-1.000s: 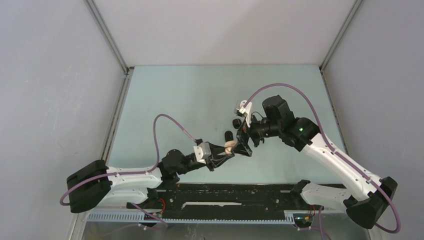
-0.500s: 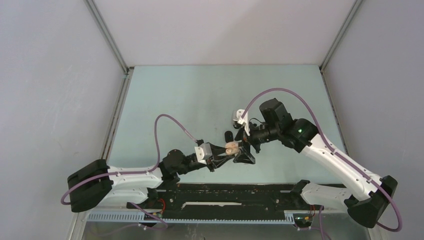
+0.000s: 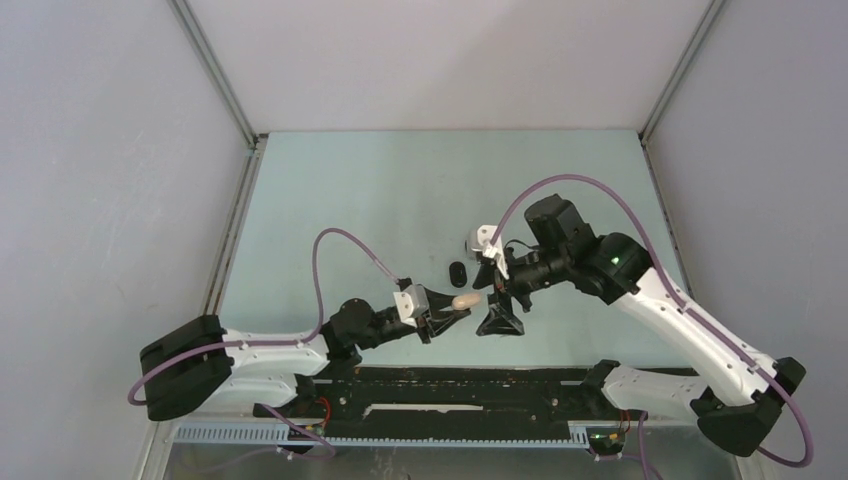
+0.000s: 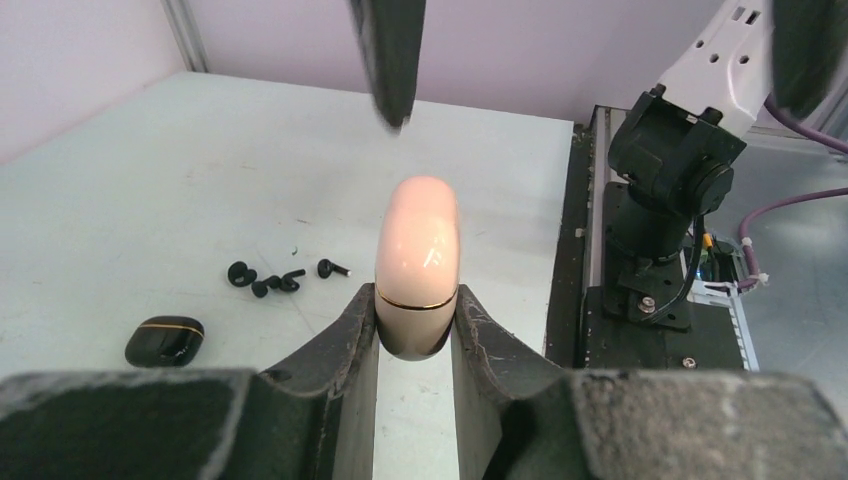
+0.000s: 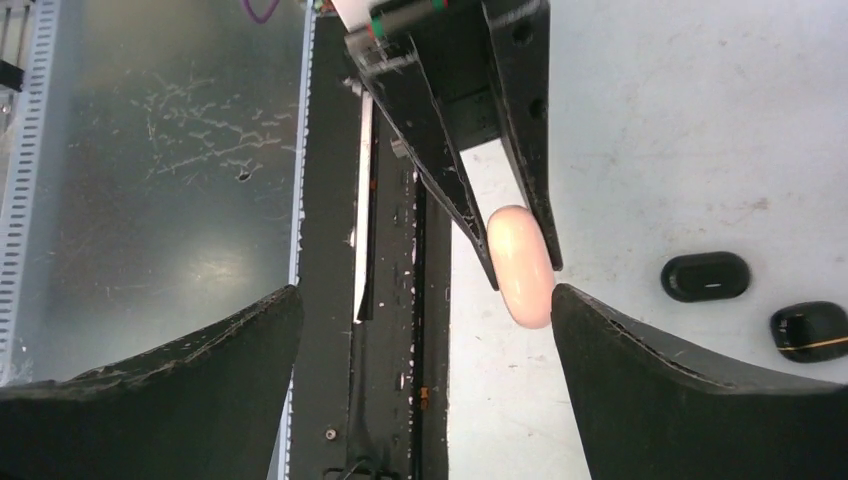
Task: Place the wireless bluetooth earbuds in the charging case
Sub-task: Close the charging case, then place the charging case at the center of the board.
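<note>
My left gripper lowers outward next to release the pink case on the tabletop beside the black case, since that spot lies below and outward of it.
My left gripper is shut on a peach-pink charging case with a gold seam, lid closed, held off the table and sticking out past the fingertips. The top view shows that case just left of my right gripper. My right gripper stands wide open with nothing between its jaws, and the pink case lies close to the inner side of its right finger. Several tiny black earbuds lie loose on the table, apart from both grippers.
A black case with a gold seam lies near the earbuds. The right wrist view shows two black cases on the table. The black base rail runs along the near table edge under the right gripper.
My right gripper has swung down and toward the near edge, backing away from the pink case. The left gripper stays shut on the case and has shifted slightly right.
</note>
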{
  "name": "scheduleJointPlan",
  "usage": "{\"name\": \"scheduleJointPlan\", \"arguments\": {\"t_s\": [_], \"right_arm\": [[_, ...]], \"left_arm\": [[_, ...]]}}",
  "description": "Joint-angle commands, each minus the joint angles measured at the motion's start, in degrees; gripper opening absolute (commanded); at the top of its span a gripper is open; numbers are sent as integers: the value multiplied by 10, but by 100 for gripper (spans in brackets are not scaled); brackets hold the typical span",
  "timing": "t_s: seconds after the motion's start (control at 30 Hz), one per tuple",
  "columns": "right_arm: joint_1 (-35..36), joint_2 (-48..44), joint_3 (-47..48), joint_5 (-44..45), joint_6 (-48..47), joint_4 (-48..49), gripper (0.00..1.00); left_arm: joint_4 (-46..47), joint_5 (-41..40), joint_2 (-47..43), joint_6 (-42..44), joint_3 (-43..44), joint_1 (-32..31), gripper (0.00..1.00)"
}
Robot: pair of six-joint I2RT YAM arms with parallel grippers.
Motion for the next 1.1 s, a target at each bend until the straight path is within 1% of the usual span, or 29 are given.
{"name": "scheduleJointPlan", "arguments": {"t_s": [0.0,0.07,0.13,0.2,0.27,0.33,0.37,0.43,0.5,0.57,0.63,0.73,0.8,0.9,1.07], "right_arm": [[-29,-30,69,8,0,-56,95],[-85,-34,71,21,10,-55,96],[-166,-27,63,12,7,-57,96],[-258,-9,50,-4,7,-57,96],[-334,19,37,-15,10,-73,94],[-373,50,25,-28,2,-91,90],[-386,60,11,-28,5,-85,89],[-400,70,-22,-26,25,-52,89],[-403,66,-63,-23,54,0,89],[-403,55,-104,-7,89,61,89],[-403,40,-145,7,123,122,89],[-403,18,-199,29,167,195,88],[-404,3,-220,17,170,227,88],[-401,-22,-222,16,151,232,88],[-400,-45,-231,7,142,233,88]], "left_arm": [[21,-25,13,-20,19,-3,0],[20,-45,20,-39,23,-3,0],[8,-78,22,-72,26,-3,0],[-27,-117,14,-102,34,-2,1],[-105,-155,-2,-138,54,2,4],[-210,-173,-18,-173,86,15,4],[-262,-180,-19,-192,103,24,4],[-354,-181,-12,-228,132,50,5],[-432,-158,2,-269,157,90,6],[-468,-131,18,-302,167,126,7],[-484,-108,29,-332,169,153,9],[-516,-79,48,-360,184,186,14],[-547,-58,67,-364,205,205,18],[-562,-44,105,-358,225,218,20],[-522,12,173,-376,249,237,20]]}}
